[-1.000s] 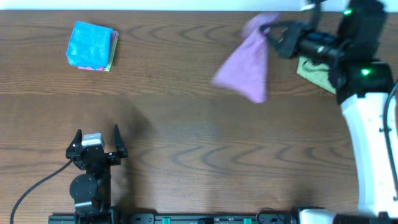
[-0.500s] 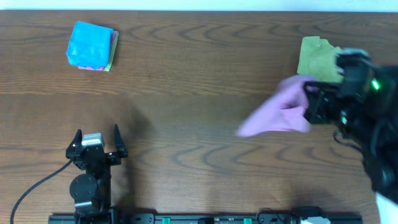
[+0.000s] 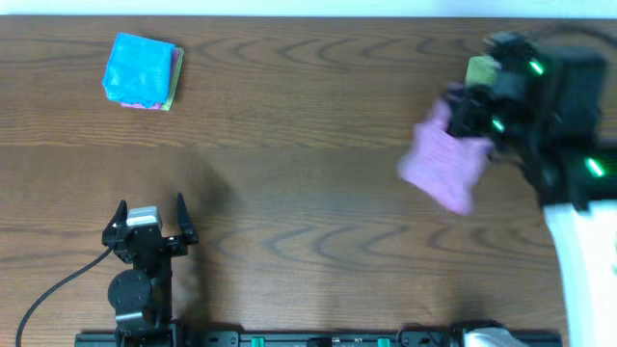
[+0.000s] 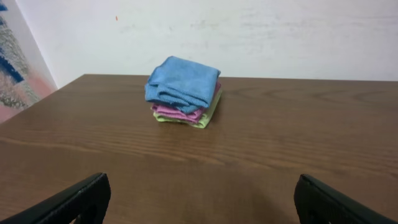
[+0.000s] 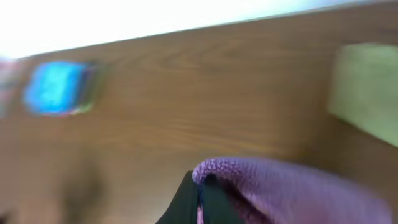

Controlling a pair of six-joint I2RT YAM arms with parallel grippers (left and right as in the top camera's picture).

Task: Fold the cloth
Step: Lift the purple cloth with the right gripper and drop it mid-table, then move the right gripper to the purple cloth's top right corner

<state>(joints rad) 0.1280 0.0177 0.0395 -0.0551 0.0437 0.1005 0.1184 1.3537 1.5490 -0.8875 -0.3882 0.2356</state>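
I will next swing the purple cloth (image 3: 441, 166) to the left in the overhead view with my right gripper, toward the empty middle of the table.
My right gripper (image 3: 461, 118) is shut on a purple cloth (image 3: 441, 166) and holds it in the air over the right part of the table; the cloth hangs crumpled and blurred. In the right wrist view the purple cloth (image 5: 292, 190) drapes over my shut fingers (image 5: 200, 202). My left gripper (image 3: 150, 216) is open and empty near the front left edge; its finger tips show in the left wrist view (image 4: 199, 198).
A stack of folded cloths, blue on top (image 3: 142, 70), lies at the far left and shows in the left wrist view (image 4: 183, 90) and the right wrist view (image 5: 57, 87). A green cloth (image 3: 479, 72) lies at the far right, partly hidden by my right arm.
My right arm swung the purple cloth from the back, just right of the middle, toward the front and the right, then back a little. The left arm has not moved.
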